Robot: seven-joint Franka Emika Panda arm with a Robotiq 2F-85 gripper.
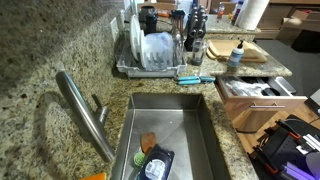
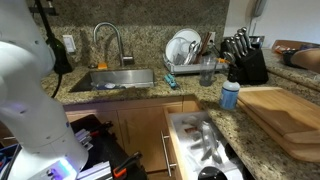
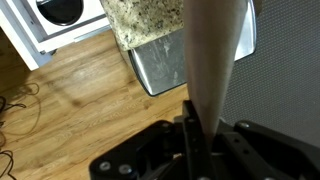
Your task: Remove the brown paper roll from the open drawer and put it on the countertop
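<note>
My gripper, still over floor, carries the roll onto the granite countertop next and lets go. The countertop lies toward the top of the wrist view from my gripper.
In the wrist view my gripper is shut on a long tan-brown roll that sticks out from between the dark fingers. Beyond it lie a corner of the speckled granite countertop and wooden floor. The open wooden drawer shows in both exterior views, with several things in its pale interior. The countertop runs round the sink. The tan-brown roll shows at the right edge of the exterior views; so does part of the white arm, in the second one at the left.
A steel sink with a tall tap, a dish rack, a wooden cutting board, a small black-capped bottle, a knife block and a white paper-towel roll are in view. My black stand with black-and-orange clamps is on the floor.
</note>
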